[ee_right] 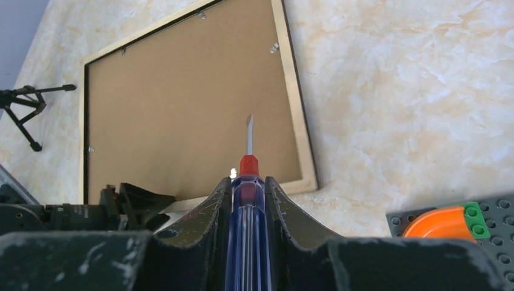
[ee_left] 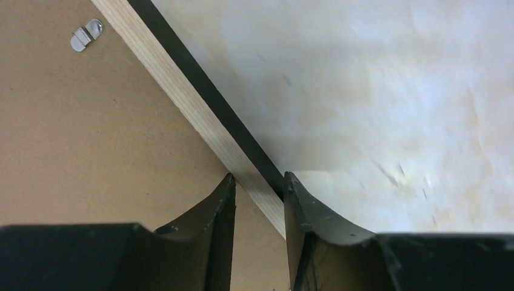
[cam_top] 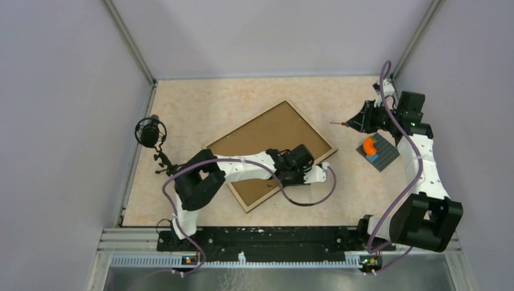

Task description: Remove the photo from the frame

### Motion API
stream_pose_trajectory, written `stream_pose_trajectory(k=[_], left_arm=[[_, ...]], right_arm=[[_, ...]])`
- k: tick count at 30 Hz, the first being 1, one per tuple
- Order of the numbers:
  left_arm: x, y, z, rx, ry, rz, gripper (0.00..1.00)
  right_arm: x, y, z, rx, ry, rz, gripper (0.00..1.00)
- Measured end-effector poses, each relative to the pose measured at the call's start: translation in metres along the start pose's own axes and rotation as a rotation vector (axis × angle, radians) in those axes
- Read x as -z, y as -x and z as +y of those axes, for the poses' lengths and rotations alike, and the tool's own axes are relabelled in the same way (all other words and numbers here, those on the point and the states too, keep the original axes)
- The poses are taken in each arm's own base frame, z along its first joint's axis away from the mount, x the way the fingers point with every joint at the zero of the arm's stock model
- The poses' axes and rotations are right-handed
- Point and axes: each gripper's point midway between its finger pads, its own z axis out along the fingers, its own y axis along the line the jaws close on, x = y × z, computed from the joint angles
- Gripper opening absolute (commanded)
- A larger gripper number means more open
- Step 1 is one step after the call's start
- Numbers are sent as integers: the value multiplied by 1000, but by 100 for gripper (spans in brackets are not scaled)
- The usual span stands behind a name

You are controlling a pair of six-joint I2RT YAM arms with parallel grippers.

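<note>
The frame lies crooked on top of the table, so my left gripper should swing the gripped bar of the frame point(cam_top: 267, 130) back toward the table's near edge and release it.
The frame point(cam_top: 267, 130) lies face down at the table's middle, its brown board back up. The photo is hidden under that board. My left gripper point(cam_top: 324, 168) is at the frame's near right edge. In the left wrist view its jaws point(ee_left: 257, 179) straddle the pale wood and black rail point(ee_left: 182, 91), one finger on each side, touching it. A metal clip point(ee_left: 86, 34) sits on the board. My right gripper point(cam_top: 362, 121) hovers to the right of the frame, shut on a blue-handled screwdriver point(ee_right: 248, 206) whose tip points toward the frame point(ee_right: 182, 109).
A grey brick baseplate point(cam_top: 379, 154) with an orange brick point(ee_right: 445, 223) lies to the right of the frame, below my right gripper. A small black tripod device point(cam_top: 150, 132) stands at the left wall. Grey walls enclose the table on three sides.
</note>
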Motion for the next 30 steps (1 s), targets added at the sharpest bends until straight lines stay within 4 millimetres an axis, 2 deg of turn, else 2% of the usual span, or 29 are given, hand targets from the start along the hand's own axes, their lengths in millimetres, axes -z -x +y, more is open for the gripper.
stream_pose_trajectory(k=[4,8,12,17,21,23,28,30], left_arm=[[21,-33,-25,-121,-79,19,16],[30,-46,-42,-213,-136,6,16],[37,-49,-66,-332,-176,-5,17],[40,-43,-100,-498,-222,-22,17],[41,-42,-111,-556,-236,-28,22],[41,-42,-110,-555,-236,-31,27],[43,-43,-105,-511,-265,-68,52],[47,-51,-104,-495,-289,-71,59]], right_arm=[[1,-3,5,15,32,10,0],[1,-5,8,25,52,17,0],[1,-8,11,27,66,24,0],[2,-12,12,37,76,39,0],[4,-21,13,53,81,68,0],[5,-26,11,68,75,88,0],[10,-42,5,114,49,154,0],[10,-50,3,147,32,190,0]])
